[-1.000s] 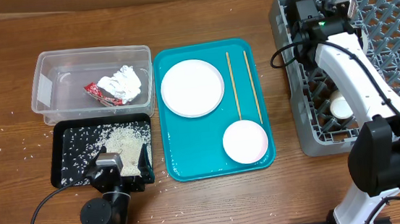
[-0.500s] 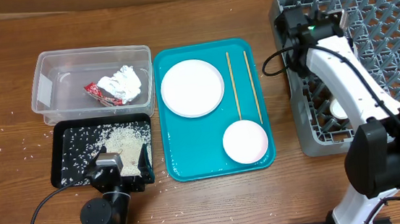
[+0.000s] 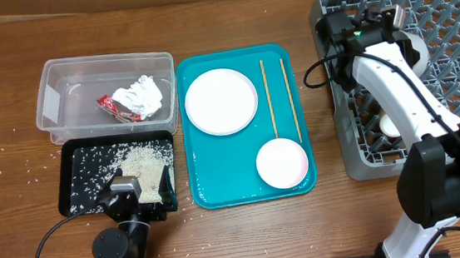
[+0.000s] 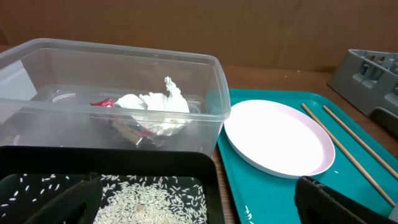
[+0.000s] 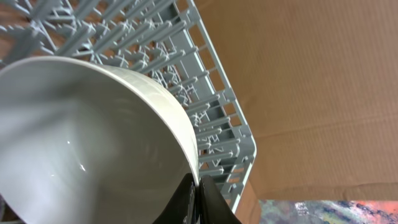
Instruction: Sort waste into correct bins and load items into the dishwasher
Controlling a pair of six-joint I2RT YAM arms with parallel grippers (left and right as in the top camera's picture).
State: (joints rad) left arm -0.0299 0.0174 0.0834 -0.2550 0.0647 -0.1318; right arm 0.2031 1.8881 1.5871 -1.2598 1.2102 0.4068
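I will lower my right gripper next, easing left in the overhead view, and release the bowl's rim, since the rack's tray-side wires lie below it.
My right gripper [image 3: 397, 29] [image 5: 198, 180] is shut on the rim of a white bowl [image 3: 415, 50] [image 5: 81, 137], held tilted over the grey dish rack [image 3: 453, 1] [image 5: 211, 106]. A small white cup [image 3: 392, 125] sits in the rack. My left gripper [image 3: 140, 195] [image 4: 205, 205] is open and empty over the black tray [image 3: 79, 171] [image 4: 124, 162] of rice [image 3: 145, 160] [image 4: 149, 199]. The clear tub [image 3: 52, 103] [image 4: 37, 93] holds the napkin [image 3: 145, 95] [image 4: 155, 109] and the red wrapper [image 3: 115, 106] [image 4: 102, 103].
A teal tray [image 3: 243, 186] [image 4: 261, 186] between the bins and the rack holds a round plate [image 3: 221, 101] [image 4: 277, 137], a pale pink dish [image 3: 282, 163] and two chopsticks [image 3: 268, 92] [image 4: 357, 149]. Loose rice grains [image 3: 29, 167] lie on the wooden table at the left.
The right wrist has turned over the rack's far-left part, and the white bowl now shows to the right of the gripper. The left arm has not moved.
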